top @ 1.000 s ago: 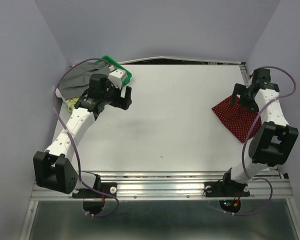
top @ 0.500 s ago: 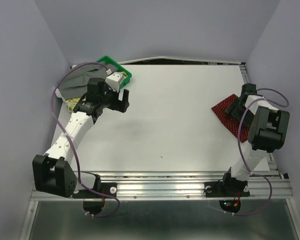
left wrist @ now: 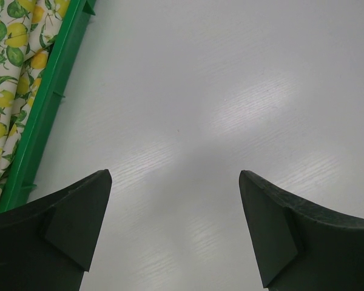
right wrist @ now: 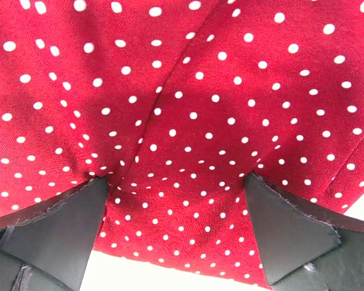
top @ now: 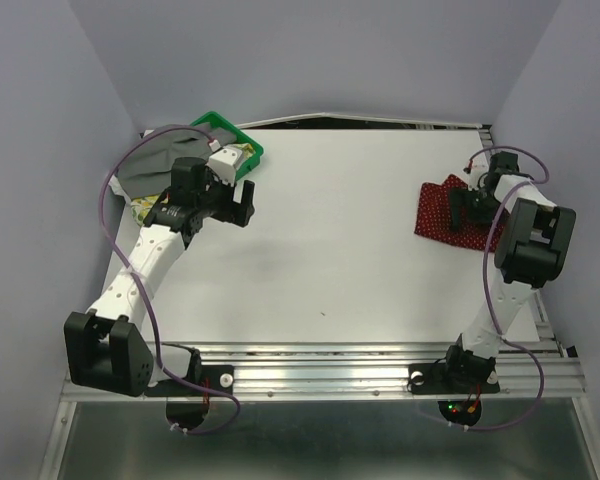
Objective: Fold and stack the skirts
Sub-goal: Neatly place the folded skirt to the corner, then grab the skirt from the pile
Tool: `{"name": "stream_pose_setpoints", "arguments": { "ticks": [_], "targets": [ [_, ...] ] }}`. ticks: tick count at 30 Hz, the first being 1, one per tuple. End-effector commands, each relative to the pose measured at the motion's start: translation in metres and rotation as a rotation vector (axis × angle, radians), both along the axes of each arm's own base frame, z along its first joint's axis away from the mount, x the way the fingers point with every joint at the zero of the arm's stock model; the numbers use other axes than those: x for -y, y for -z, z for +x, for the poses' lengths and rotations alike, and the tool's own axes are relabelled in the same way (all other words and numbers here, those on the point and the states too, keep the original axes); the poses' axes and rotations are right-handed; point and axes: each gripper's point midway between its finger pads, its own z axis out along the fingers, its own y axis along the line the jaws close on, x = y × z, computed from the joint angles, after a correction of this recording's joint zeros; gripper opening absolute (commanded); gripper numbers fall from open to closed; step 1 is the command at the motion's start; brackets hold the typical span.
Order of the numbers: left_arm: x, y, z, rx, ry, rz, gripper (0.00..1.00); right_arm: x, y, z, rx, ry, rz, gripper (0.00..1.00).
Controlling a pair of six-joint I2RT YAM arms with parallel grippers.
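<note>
My left gripper moves away from my base next, across the green tray's edge, to the grey skirt's waistband (top: 162,160).
The dark red skirt with white dots (top: 435,212) lies crumpled at the table's right side. My right gripper (top: 468,208) is low on its right part. In the right wrist view the gripper (right wrist: 176,180) is open, its jaws wide apart, with the red cloth (right wrist: 188,91) spanning between them. The grey skirt (top: 155,162) lies at the far left. The lemon-print skirt (top: 236,157) lies in the green tray (top: 220,122) and also shows in the left wrist view (left wrist: 12,73). My left gripper (top: 248,203) is open and empty over bare table (left wrist: 175,176).
The green tray's edge (left wrist: 45,109) runs just left of the left gripper. More lemon-print cloth (top: 143,208) shows under the left arm. Purple walls close in on both sides. The white table (top: 330,250) spreads between the arms.
My right gripper swung down and leftward onto the red skirt, and the skirt bunched and shifted toward the left. My left gripper drew back slightly to the left.
</note>
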Motion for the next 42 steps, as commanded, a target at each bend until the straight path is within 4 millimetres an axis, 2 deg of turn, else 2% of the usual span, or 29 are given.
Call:
{"name": "stream_pose_setpoints", "arguments": {
  "ticks": [1, 3, 6, 9, 14, 16, 18, 20, 21, 22, 24, 25, 26, 27, 28, 29, 30, 31, 32, 33, 34, 35, 36, 37, 38, 39, 40, 42],
  "targets": [
    [0.003, -0.024, 0.009, 0.059, 0.024, -0.009, 0.99, -0.039, 0.079, -0.135, -0.475, -0.425, 0.167, 1.0],
    [0.002, -0.024, 0.01, 0.06, 0.025, -0.003, 0.99, -0.031, 0.073, -0.142, -0.484, -0.506, 0.145, 1.0],
    [0.002, -0.023, 0.01, 0.057, 0.03, 0.003, 0.99, -0.02, 0.069, -0.14, -0.478, -0.534, 0.111, 1.0],
    [0.001, -0.025, 0.012, 0.054, 0.028, 0.008, 0.99, -0.011, 0.067, -0.133, -0.472, -0.481, 0.098, 1.0],
    [-0.004, -0.038, 0.016, 0.087, 0.011, 0.029, 0.99, -0.009, 0.055, -0.127, -0.45, -0.469, 0.082, 1.0],
    [-0.01, -0.042, 0.02, 0.095, -0.01, 0.041, 0.99, -0.001, 0.051, -0.126, -0.449, -0.459, 0.055, 1.0],
    [-0.02, -0.054, 0.028, 0.121, -0.046, 0.073, 0.99, 0.004, 0.047, -0.124, -0.444, -0.448, 0.051, 1.0],
    [-0.038, -0.069, 0.043, 0.15, -0.113, 0.115, 0.99, 0.006, 0.037, -0.12, -0.43, -0.426, 0.062, 1.0],
    [-0.045, -0.065, 0.05, 0.144, -0.124, 0.156, 0.99, 0.0, 0.029, -0.114, -0.394, -0.402, 0.084, 1.0],
    [-0.06, -0.077, 0.059, 0.163, -0.166, 0.182, 0.99, 0.0, 0.017, -0.101, -0.348, -0.388, 0.09, 1.0],
    [-0.077, -0.078, 0.073, 0.155, -0.198, 0.223, 0.99, -0.004, -0.007, -0.081, -0.263, -0.365, 0.104, 1.0],
    [-0.085, -0.065, 0.086, 0.123, -0.194, 0.251, 0.99, -0.016, -0.019, -0.068, -0.207, -0.355, 0.147, 1.0],
    [-0.104, -0.077, 0.097, 0.139, -0.231, 0.254, 0.99, -0.014, -0.037, -0.051, -0.14, -0.352, 0.138, 1.0],
    [-0.113, -0.076, 0.106, 0.131, -0.24, 0.255, 0.98, -0.02, -0.048, -0.04, -0.097, -0.364, 0.143, 1.0],
    [-0.114, -0.059, 0.121, 0.093, -0.21, 0.268, 0.99, -0.026, -0.064, -0.031, -0.042, -0.354, 0.167, 1.0],
    [-0.131, -0.071, 0.132, 0.108, -0.242, 0.281, 0.98, -0.031, -0.076, -0.022, -0.002, -0.354, 0.171, 1.0],
    [-0.144, -0.048, 0.146, 0.057, -0.253, 0.298, 0.98, -0.035, -0.094, -0.008, 0.059, -0.362, 0.165, 1.0],
    [-0.151, -0.055, 0.155, 0.069, -0.245, 0.322, 0.96, -0.046, -0.111, -0.002, 0.107, -0.366, 0.196, 1.0],
    [-0.159, -0.05, 0.163, 0.057, -0.259, 0.339, 0.95, -0.049, -0.123, 0.004, 0.142, -0.358, 0.207, 1.0],
    [-0.173, -0.027, 0.173, 0.012, -0.276, 0.356, 0.94, -0.058, -0.142, 0.015, 0.2, -0.367, 0.223, 1.0],
    [-0.181, -0.019, 0.179, -0.002, -0.279, 0.367, 0.92, -0.06, -0.153, 0.018, 0.227, -0.366, 0.229, 1.0],
    [-0.191, -0.022, 0.186, 0.005, -0.294, 0.383, 0.88, -0.068, -0.165, 0.02, 0.25, -0.378, 0.235, 1.0],
    [-0.2, -0.014, 0.189, -0.012, -0.301, 0.402, 0.87, -0.069, -0.175, 0.023, 0.276, -0.378, 0.238, 1.0],
    [-0.213, 0.007, 0.194, -0.054, -0.308, 0.416, 0.87, -0.078, -0.186, 0.026, 0.304, -0.398, 0.248, 1.0],
    [-0.219, 0.01, 0.197, -0.064, -0.313, 0.431, 0.86, -0.086, -0.198, 0.025, 0.33, -0.414, 0.248, 1.0],
    [-0.225, 0.019, 0.198, -0.083, -0.311, 0.444, 0.86, -0.087, -0.204, 0.024, 0.346, -0.416, 0.249, 1.0],
    [-0.229, 0.033, 0.2, -0.108, -0.304, 0.449, 0.86, -0.097, -0.209, 0.024, 0.357, -0.426, 0.269, 1.0],
    [-0.24, 0.047, 0.201, -0.129, -0.31, 0.472, 0.85, -0.106, -0.214, 0.019, 0.374, -0.438, 0.271, 1.0]
  ]
}}
